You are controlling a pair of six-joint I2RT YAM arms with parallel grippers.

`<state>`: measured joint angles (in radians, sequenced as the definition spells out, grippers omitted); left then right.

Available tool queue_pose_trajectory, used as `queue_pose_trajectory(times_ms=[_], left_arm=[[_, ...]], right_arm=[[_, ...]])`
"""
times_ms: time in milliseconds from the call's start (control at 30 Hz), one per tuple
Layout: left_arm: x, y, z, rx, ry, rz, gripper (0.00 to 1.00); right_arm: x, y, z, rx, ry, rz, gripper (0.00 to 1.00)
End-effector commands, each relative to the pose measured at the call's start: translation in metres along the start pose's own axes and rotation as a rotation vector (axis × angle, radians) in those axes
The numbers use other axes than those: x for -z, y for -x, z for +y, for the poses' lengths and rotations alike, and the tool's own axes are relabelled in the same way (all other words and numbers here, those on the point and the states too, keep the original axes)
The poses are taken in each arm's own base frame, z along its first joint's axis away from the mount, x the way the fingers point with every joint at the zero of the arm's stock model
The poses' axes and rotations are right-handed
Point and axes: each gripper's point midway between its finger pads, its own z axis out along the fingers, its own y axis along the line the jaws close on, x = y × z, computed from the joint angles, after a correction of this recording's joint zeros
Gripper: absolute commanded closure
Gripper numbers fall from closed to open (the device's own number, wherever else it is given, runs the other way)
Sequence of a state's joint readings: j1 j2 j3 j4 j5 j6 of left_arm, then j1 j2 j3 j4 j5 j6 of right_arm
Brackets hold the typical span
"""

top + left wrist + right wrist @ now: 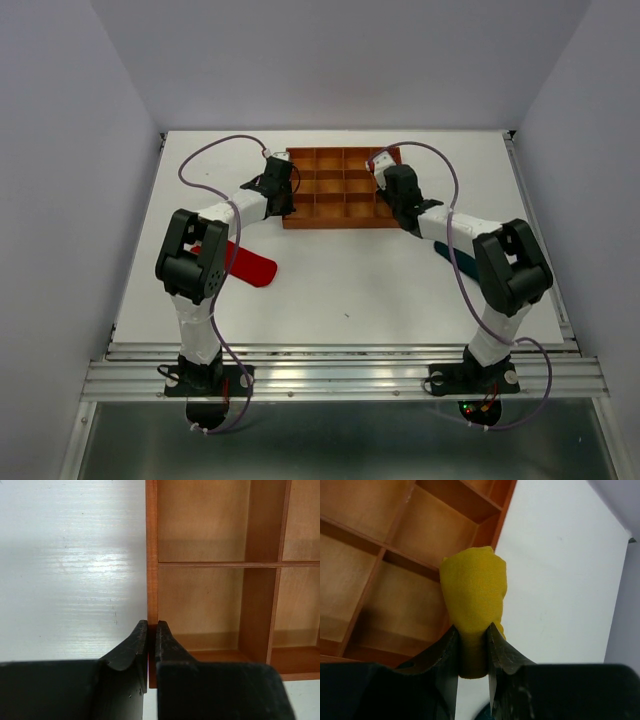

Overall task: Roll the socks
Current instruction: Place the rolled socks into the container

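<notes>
My right gripper moves down with a turn into the tray's near corner section (407,606) next, since it stands empty, and releases the rolled yellow sock (475,587) there.
A rolled yellow sock (475,587) sits between the fingers of my right gripper (472,630), which is shut on it and holds it over the right edge of the orange-brown gridded tray (385,555). My left gripper (151,625) is shut on the tray's left wall (152,555), one finger outside and one inside. A red sock (250,266) lies flat on the table under the left arm. Below the right arm a dark teal sock (450,252) shows only in part. In the top view my left gripper (283,192) and right gripper (385,178) are at the tray's two ends.
The tray (340,224) stands at the back middle of the white table, and the compartments in view hold nothing. Grey walls close in the table on the left, right and back. A metal rail (340,375) runs along the near edge by the arm bases.
</notes>
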<state>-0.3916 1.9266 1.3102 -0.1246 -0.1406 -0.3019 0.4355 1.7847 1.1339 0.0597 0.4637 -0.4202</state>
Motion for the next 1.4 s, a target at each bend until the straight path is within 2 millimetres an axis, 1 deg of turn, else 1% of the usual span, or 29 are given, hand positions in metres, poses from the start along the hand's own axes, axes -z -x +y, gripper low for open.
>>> queue_pose_trajectory(times_ms=[0, 33, 233, 433, 533, 567, 600, 667, 733, 767, 800, 833, 867, 900, 967, 1033, 1067, 1100, 1167, 1233, 1300, 1333, 1367], left_arm=[[0.002, -0.023, 0.008, -0.006, 0.036, 0.078, 1.00], [0.002, -0.022, 0.008, -0.007, 0.034, 0.076, 1.00], [0.002, -0.024, 0.010, -0.009, 0.038, 0.080, 1.00], [0.001, -0.026, 0.012, -0.020, 0.049, 0.080, 1.00], [-0.001, -0.027, 0.015, -0.025, 0.059, 0.082, 1.00], [-0.001, -0.026, 0.015, -0.025, 0.058, 0.082, 1.00], [-0.001, -0.027, 0.015, -0.026, 0.060, 0.085, 1.00], [-0.002, -0.027, 0.016, -0.021, 0.059, 0.086, 1.00], [-0.002, -0.025, 0.018, -0.019, 0.062, 0.082, 1.00], [-0.003, -0.025, 0.018, -0.020, 0.062, 0.082, 1.00], [-0.003, -0.024, 0.019, -0.021, 0.064, 0.080, 1.00], [-0.004, -0.023, 0.020, -0.020, 0.066, 0.082, 1.00], [-0.004, -0.023, 0.020, -0.022, 0.069, 0.082, 1.00], [-0.005, -0.023, 0.021, -0.022, 0.070, 0.082, 1.00], [-0.006, -0.022, 0.023, -0.023, 0.073, 0.082, 1.00], [-0.006, -0.020, 0.023, -0.027, 0.075, 0.080, 1.00], [-0.007, -0.019, 0.024, -0.027, 0.075, 0.077, 1.00], [-0.007, -0.017, 0.024, -0.027, 0.074, 0.071, 1.00], [-0.008, -0.016, 0.024, -0.039, 0.072, 0.071, 1.00], [-0.010, -0.014, 0.025, -0.041, 0.076, 0.066, 1.00], [-0.011, -0.013, 0.026, -0.043, 0.079, 0.066, 1.00], [-0.013, -0.013, 0.027, -0.041, 0.081, 0.069, 1.00], [-0.013, -0.012, 0.027, -0.042, 0.081, 0.067, 1.00]], right_arm=[[-0.006, 0.016, 0.018, 0.010, 0.023, -0.052, 0.99], [-0.005, 0.017, 0.024, 0.013, 0.036, -0.052, 0.99], [-0.006, 0.011, 0.043, -0.053, 0.113, -0.043, 0.99], [-0.002, -0.001, 0.066, -0.084, 0.220, -0.015, 0.99], [0.002, -0.003, 0.076, -0.101, 0.273, -0.020, 0.99], [0.003, -0.002, 0.073, -0.114, 0.284, -0.027, 0.99], [0.005, -0.002, 0.076, -0.117, 0.302, -0.031, 0.99], [0.003, -0.005, 0.072, -0.130, 0.312, -0.023, 0.99], [0.001, -0.012, 0.075, -0.121, 0.338, -0.001, 0.99], [-0.001, -0.016, 0.072, -0.127, 0.333, 0.013, 0.99], [-0.001, -0.017, 0.072, -0.128, 0.336, 0.020, 0.99], [-0.001, -0.029, 0.072, -0.127, 0.356, 0.061, 0.99], [-0.004, -0.031, 0.069, -0.134, 0.362, 0.073, 0.99], [-0.003, -0.032, 0.071, -0.131, 0.375, 0.079, 0.99], [-0.005, -0.038, 0.067, -0.131, 0.392, 0.114, 0.99], [-0.001, -0.038, 0.076, -0.114, 0.449, 0.120, 0.99], [-0.001, -0.045, 0.075, -0.109, 0.467, 0.145, 0.99], [0.000, -0.042, 0.075, -0.102, 0.479, 0.144, 0.99], [0.005, -0.042, 0.083, -0.090, 0.559, 0.138, 0.99], [0.004, -0.037, 0.080, -0.098, 0.594, 0.119, 0.99], [0.005, -0.037, 0.083, -0.093, 0.621, 0.131, 0.99], [0.003, -0.036, 0.080, -0.088, 0.627, 0.134, 0.99], [0.002, -0.036, 0.081, -0.079, 0.632, 0.136, 0.99]])
